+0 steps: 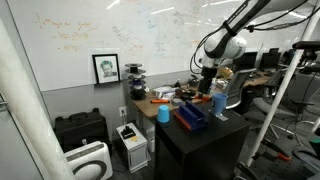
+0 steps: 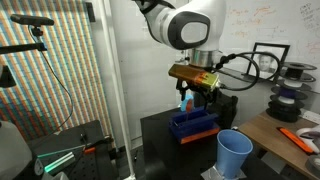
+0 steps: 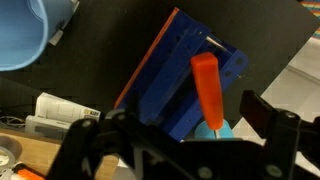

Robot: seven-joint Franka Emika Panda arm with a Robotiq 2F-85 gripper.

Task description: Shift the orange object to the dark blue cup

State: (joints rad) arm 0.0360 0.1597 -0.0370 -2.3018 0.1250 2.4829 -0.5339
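My open gripper will next stay at the height of the orange object's upper end and close its fingers there, because that end of the object is clear above the dark blue holder and already within reach of the fingers.
In the wrist view the orange object, a slim stick, stands upright in a dark blue rectangular tray. My gripper is open, with its fingers wide apart on either side of the stick and not touching it. The gripper hangs over the black table in both exterior views, and the orange tip rises above the dark blue tray. I cannot make out a small navy-blue cup in any view.
A small pale blue cup stands beyond the dark blue tray. A larger light sky-blue cup stands near the table's other end. A wooden desk with clutter adjoins.
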